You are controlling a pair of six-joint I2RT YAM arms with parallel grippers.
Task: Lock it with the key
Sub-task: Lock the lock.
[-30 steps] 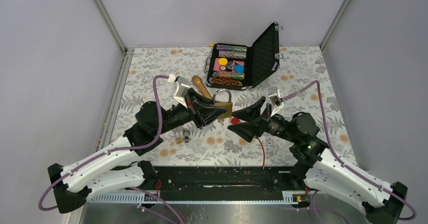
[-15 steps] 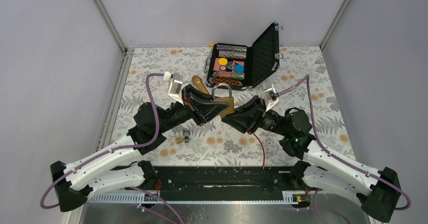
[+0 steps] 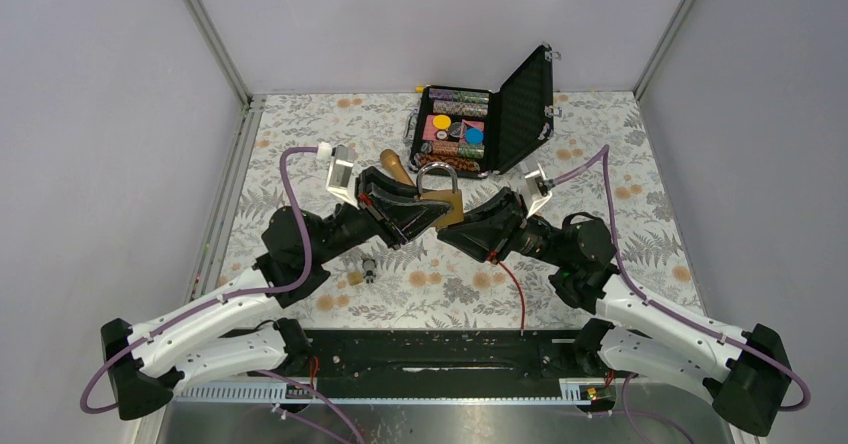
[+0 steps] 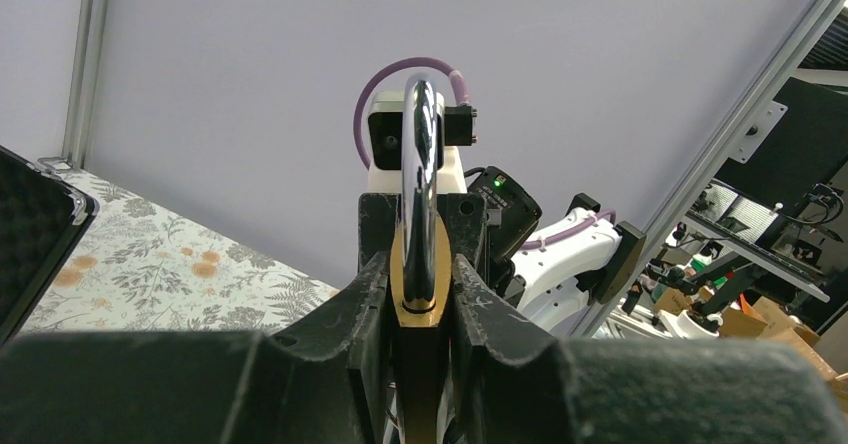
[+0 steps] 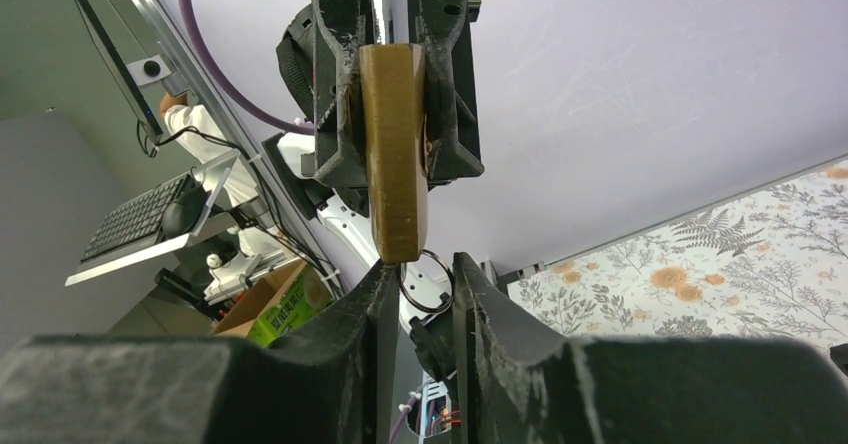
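My left gripper tilts downward and lowers next to release the padlock on the bare cloth by the black case, since that patch lies below it.
My left gripper (image 3: pixel 428 214) is shut on a brass padlock (image 3: pixel 441 205) and holds it upright above the table, with its silver shackle (image 3: pixel 437 172) on top. In the left wrist view the padlock (image 4: pixel 420 264) is clamped between my fingers (image 4: pixel 365 304). My right gripper (image 3: pixel 447 232) meets the padlock's bottom from the right. In the right wrist view its fingers (image 5: pixel 478 294) stand narrowly apart just under the padlock (image 5: pixel 393 164), with a metal key ring (image 5: pixel 426 282) between them. The key itself is hidden at the fingertips.
An open black case (image 3: pixel 525 104) of coloured chips stands at the back centre. A wooden handle (image 3: pixel 396 166) lies left of it. A small metal piece (image 3: pixel 367 268) lies on the floral cloth under the left arm. A red cord (image 3: pixel 518 294) trails toward the front.
My right gripper has moved left up to the padlock's bottom and closed from wide open to a narrow gap. My left gripper has lifted the padlock slightly straight up.
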